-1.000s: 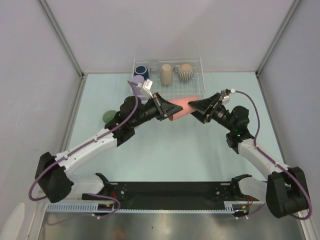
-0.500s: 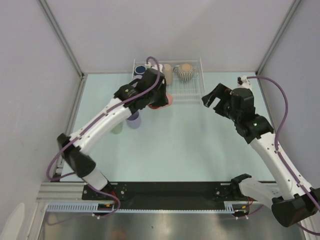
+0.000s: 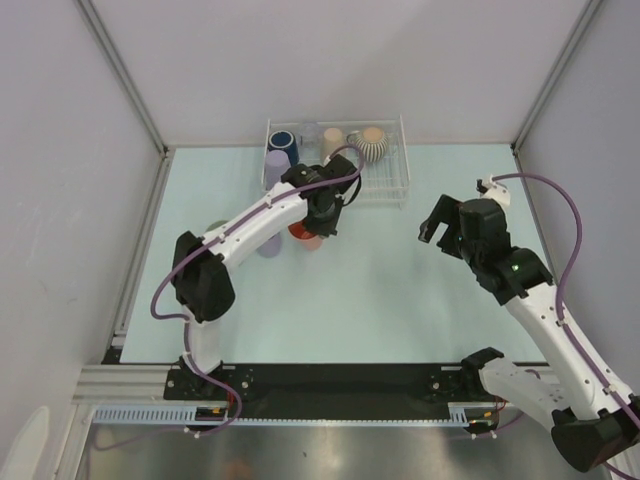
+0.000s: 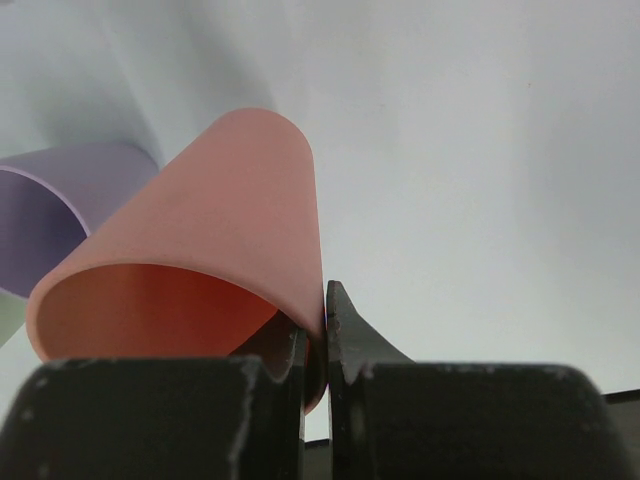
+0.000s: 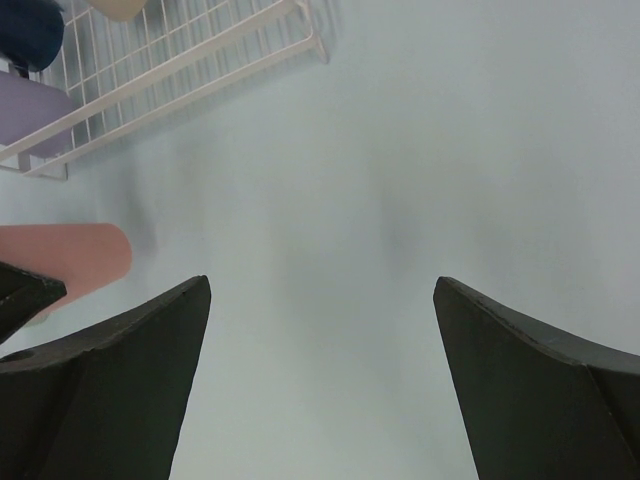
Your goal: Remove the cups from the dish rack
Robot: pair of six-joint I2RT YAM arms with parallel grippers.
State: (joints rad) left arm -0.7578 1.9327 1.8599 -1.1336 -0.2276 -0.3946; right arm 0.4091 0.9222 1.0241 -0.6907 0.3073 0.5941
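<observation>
The salmon-pink cup in my left gripper is still raised, and the bare tabletop (image 3: 305, 251) (image 4: 262, 92) beside the lavender cup is below. I should next lower the salmon-pink cup there and let go of its rim.
My left gripper (image 4: 315, 330) is shut on the rim of the salmon-pink cup (image 4: 210, 240), one finger inside and one outside. From above, that cup (image 3: 305, 236) is under the left gripper (image 3: 314, 222), just in front of the dish rack (image 3: 390, 188). A lavender cup (image 3: 268, 245) stands right beside it on the table, with a pale green one (image 3: 214, 227) further left. The rack holds a navy mug (image 3: 282, 141), a second lavender cup (image 3: 277, 163), a clear cup (image 3: 308, 132), a tan cup (image 3: 333, 144) and a ribbed beige mug (image 3: 372, 146). My right gripper (image 3: 432, 228) hangs open and empty right of the rack.
The left arm (image 3: 250, 225) stretches diagonally over the left half of the table and partly covers the lavender and green cups. In the right wrist view the rack's corner (image 5: 310, 35) and the salmon-pink cup (image 5: 75, 255) lie to the left of the open right gripper (image 5: 320, 290).
The right gripper has let go of the salmon-pink cup and pulled back to the right. The left gripper has carried the cup leftward, next to the lavender cup on the table.
</observation>
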